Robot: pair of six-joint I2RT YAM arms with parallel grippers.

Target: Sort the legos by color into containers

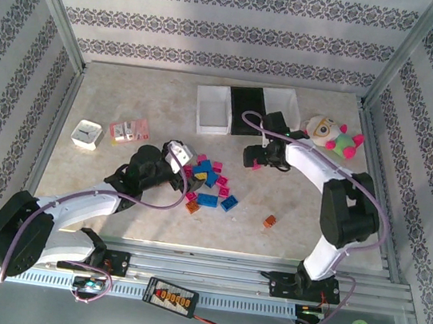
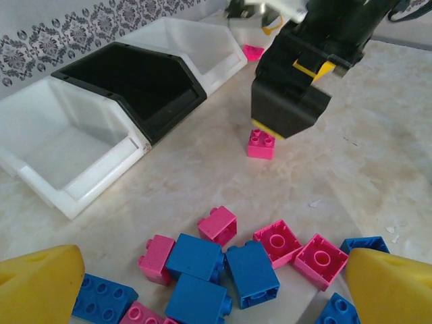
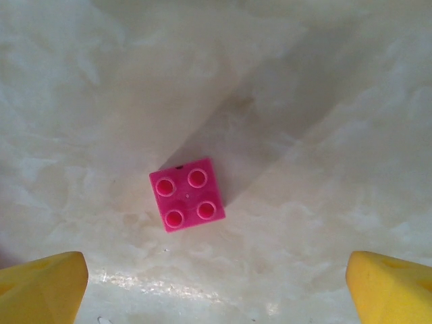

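My right gripper will next lower its open fingers past opposite sides of the single pink brick (image 3: 187,196) and close, since the brick sits below with bare table around it.
The legos lie as a loose heap of blue and pink bricks (image 1: 210,181) mid-table, with one orange brick (image 1: 269,221) apart to the right. My left gripper (image 2: 216,297) hovers open over the heap's near side, its yellow fingertips (image 2: 40,283) wide apart around blue bricks (image 2: 251,271) and pink ones (image 2: 217,224). A single pink brick (image 3: 187,194) sits studs-up on the table, away from the heap. My right gripper (image 3: 216,290) hangs open straight above it without touching. The containers stand in a row at the back: white (image 1: 213,109), black (image 1: 247,106), white (image 1: 281,107).
A plush toy (image 1: 329,135) lies right of the bins. A small white square box (image 1: 86,135) and a flat pink-and-white packet (image 1: 129,130) sit at the left. Metal frame rails border the table.
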